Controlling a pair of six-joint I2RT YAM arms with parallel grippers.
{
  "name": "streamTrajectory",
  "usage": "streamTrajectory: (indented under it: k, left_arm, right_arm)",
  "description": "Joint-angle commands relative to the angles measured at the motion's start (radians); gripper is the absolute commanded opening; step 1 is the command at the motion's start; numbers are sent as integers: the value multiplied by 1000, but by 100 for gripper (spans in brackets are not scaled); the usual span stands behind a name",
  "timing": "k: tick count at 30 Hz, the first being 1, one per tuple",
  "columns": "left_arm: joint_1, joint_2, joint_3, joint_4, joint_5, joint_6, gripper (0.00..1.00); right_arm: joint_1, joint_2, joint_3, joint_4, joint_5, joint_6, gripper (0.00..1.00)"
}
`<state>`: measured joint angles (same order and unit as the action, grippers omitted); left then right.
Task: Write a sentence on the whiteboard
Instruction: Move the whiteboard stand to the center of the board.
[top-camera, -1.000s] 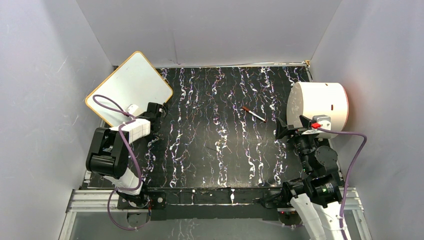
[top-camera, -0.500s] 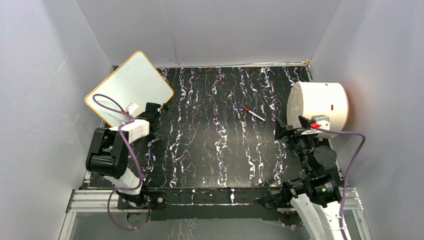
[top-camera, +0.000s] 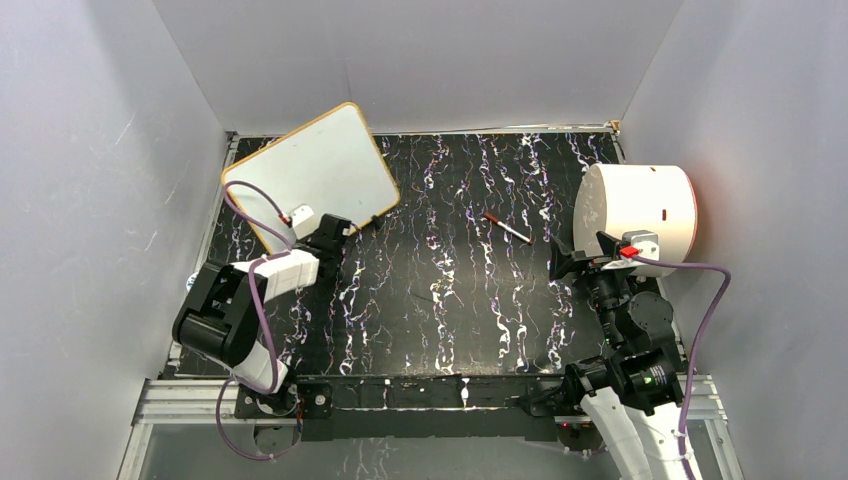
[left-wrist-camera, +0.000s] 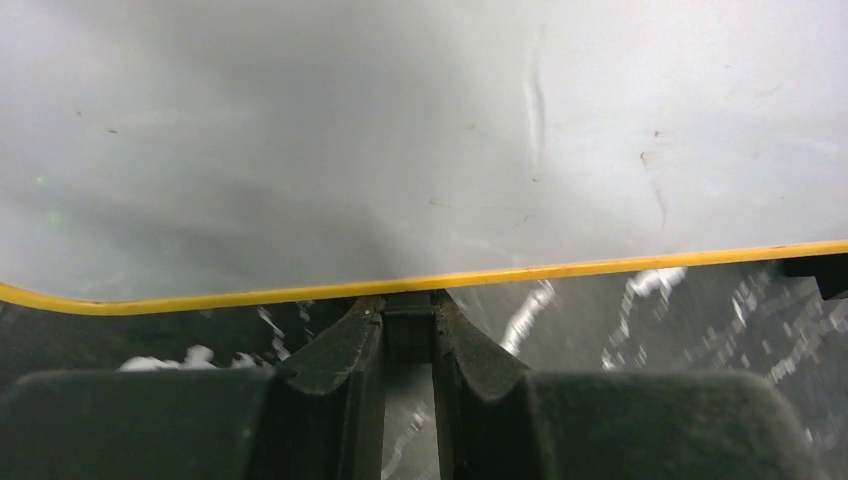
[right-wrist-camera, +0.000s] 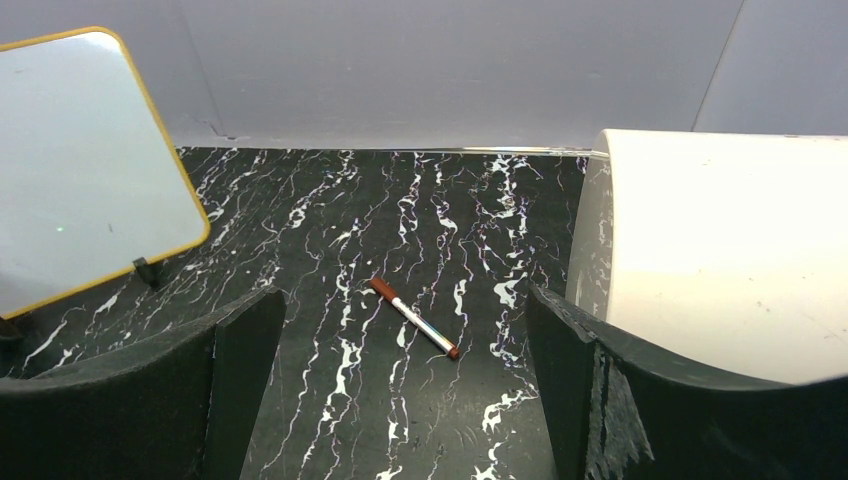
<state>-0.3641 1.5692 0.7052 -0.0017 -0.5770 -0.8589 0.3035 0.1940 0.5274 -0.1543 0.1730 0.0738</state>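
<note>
The left gripper will next pull the clip (left-wrist-camera: 409, 327) back and toward the marker to turn the whiteboard straighter, because the whiteboard (left-wrist-camera: 400, 140) sits slanted at the table's back corner, away from the marker.
The whiteboard (top-camera: 312, 172), white with an orange-yellow rim, is tilted at the back left of the black marbled table; it also shows in the right wrist view (right-wrist-camera: 80, 170). My left gripper (top-camera: 338, 230) is at its near edge. In the left wrist view the whiteboard (left-wrist-camera: 400, 140) fills the top, and my left gripper (left-wrist-camera: 408, 322) is shut on a small black clip (left-wrist-camera: 408, 330) under the yellow rim. A marker (top-camera: 508, 229) with a brown-red cap lies right of centre. My right gripper (top-camera: 562, 262) is open and empty, with the marker (right-wrist-camera: 415, 318) on the table beyond its fingers (right-wrist-camera: 245, 350).
A big white cylinder (top-camera: 640, 205) lies on its side at the right edge, close beside my right gripper; it also shows in the right wrist view (right-wrist-camera: 720, 250). A second black clip (top-camera: 372, 221) sticks out from the board's near rim. Grey walls enclose the table.
The whiteboard has moved right and toward the table's middle, turning with my left gripper, which holds its edge. The right arm and the marker have not moved.
</note>
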Motion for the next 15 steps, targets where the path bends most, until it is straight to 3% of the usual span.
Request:
streamTrajectory:
  k: [1, 15]
  left_arm:
    - [-112, 22, -49, -73, 182, -17, 0]
    - [-383, 52, -20, -117, 114, -143, 0]
  right_arm:
    - [6, -1, 20, 43, -4, -15, 99]
    - [5, 5, 24, 36, 7, -19, 99]
